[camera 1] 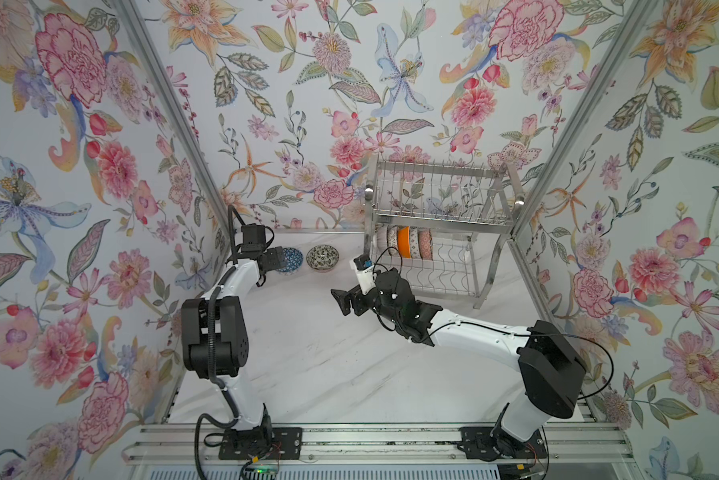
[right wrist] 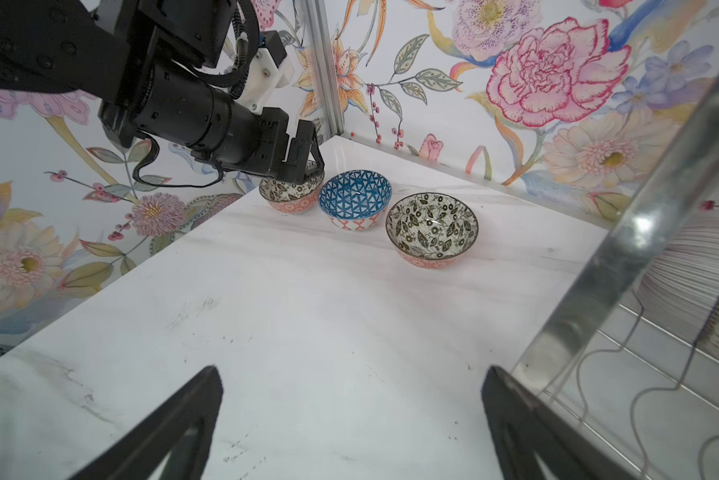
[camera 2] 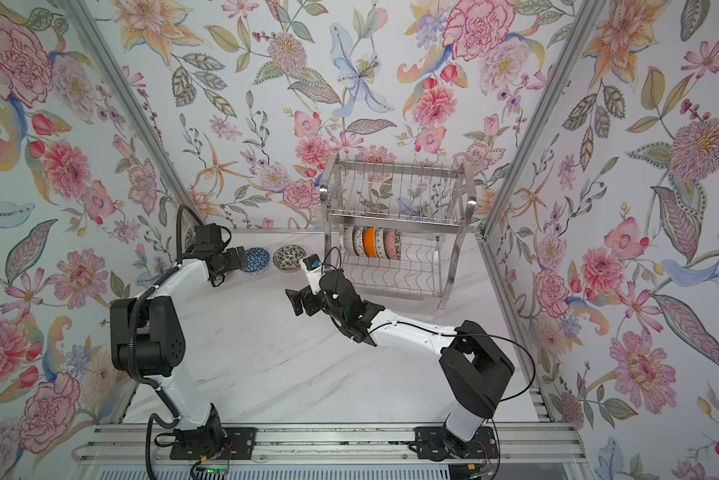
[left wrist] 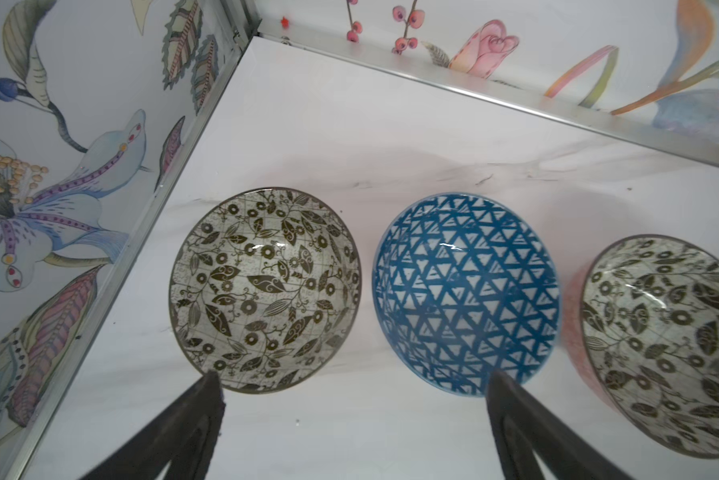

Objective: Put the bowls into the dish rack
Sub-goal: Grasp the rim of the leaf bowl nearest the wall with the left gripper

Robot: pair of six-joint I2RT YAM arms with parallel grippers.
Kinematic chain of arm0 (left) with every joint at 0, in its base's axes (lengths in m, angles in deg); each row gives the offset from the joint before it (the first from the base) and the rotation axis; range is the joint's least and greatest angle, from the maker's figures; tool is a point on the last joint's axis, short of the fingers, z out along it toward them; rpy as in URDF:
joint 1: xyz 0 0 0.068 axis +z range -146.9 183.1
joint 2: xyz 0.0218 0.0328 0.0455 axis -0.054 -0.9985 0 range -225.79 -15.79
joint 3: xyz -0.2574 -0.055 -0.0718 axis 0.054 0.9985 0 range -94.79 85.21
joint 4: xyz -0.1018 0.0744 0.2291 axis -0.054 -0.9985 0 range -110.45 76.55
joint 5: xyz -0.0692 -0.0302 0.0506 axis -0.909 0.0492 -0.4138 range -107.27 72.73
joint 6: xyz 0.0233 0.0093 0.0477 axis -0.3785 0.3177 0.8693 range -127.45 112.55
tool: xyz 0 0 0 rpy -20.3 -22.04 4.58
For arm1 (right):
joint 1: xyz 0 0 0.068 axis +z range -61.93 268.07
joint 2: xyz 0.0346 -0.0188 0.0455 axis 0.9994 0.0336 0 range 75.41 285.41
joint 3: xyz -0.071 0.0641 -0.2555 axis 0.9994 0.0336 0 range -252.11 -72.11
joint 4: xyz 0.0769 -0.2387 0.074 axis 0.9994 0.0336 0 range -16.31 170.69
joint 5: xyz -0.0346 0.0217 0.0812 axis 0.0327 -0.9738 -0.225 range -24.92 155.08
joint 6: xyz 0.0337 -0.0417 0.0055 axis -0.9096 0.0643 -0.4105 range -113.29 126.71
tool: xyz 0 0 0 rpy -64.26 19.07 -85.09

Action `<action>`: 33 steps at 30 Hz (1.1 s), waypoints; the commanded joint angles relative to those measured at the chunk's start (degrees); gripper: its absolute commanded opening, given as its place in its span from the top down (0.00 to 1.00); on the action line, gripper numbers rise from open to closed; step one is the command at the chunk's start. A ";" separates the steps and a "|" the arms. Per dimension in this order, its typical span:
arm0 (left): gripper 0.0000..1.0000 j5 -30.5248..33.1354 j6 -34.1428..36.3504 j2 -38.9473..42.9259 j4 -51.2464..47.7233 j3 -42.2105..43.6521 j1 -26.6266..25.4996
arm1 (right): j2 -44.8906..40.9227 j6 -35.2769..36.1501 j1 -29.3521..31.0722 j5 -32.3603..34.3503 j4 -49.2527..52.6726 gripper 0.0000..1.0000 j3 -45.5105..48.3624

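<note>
The corner bowl's rim [left wrist: 341,347] beside the blue bowl lies below, and the bare table leaves room for a finger there, so my left gripper will lower astride that rim next.
Three bowls stand in a row by the far left corner: a black-and-white one [left wrist: 266,291], a blue triangle-patterned one [left wrist: 465,295] [camera 1: 292,259], and another black-and-white one [left wrist: 665,332] [camera 1: 322,257]. My left gripper [left wrist: 353,382] [camera 1: 280,260] hangs open above them, over the gap between the corner bowl and the blue one, and holds nothing. In both top views it hides the corner bowl. The dish rack [camera 1: 440,195] [camera 2: 395,195] stands at the far right, with several bowls [camera 1: 407,242] on edge in its lower tier. My right gripper [right wrist: 351,376] [camera 1: 341,303] is open and empty over bare table.
A steel leg of the rack [right wrist: 623,266] stands close beside my right gripper. A ribbed white bowl [right wrist: 698,282] sits behind the leg. Floral walls close in the far left corner [left wrist: 241,37] behind the bowls. The white marble table [camera 1: 328,365] stretches toward the front rail.
</note>
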 commanded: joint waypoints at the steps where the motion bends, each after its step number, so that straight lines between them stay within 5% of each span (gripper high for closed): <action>1: 0.01 2.64 2.87 -2.07 -3.25 -2.89 0.93 | 3.88 3.59 0.87 3.06 2.80 0.01 -5.04; 9: 0.13 -0.65 4.23 -7.13 -4.85 -5.95 3.63 | 12.00 3.58 1.81 2.05 7.09 0.01 -15.37; 18: 0.33 0.05 5.44 -10.67 -5.30 -6.19 3.57 | 13.08 3.00 1.66 1.37 7.73 0.01 -16.40; 33: 0.46 -2.16 5.37 -11.51 -3.61 -4.53 3.64 | 12.90 1.96 0.45 0.66 7.98 0.01 -15.99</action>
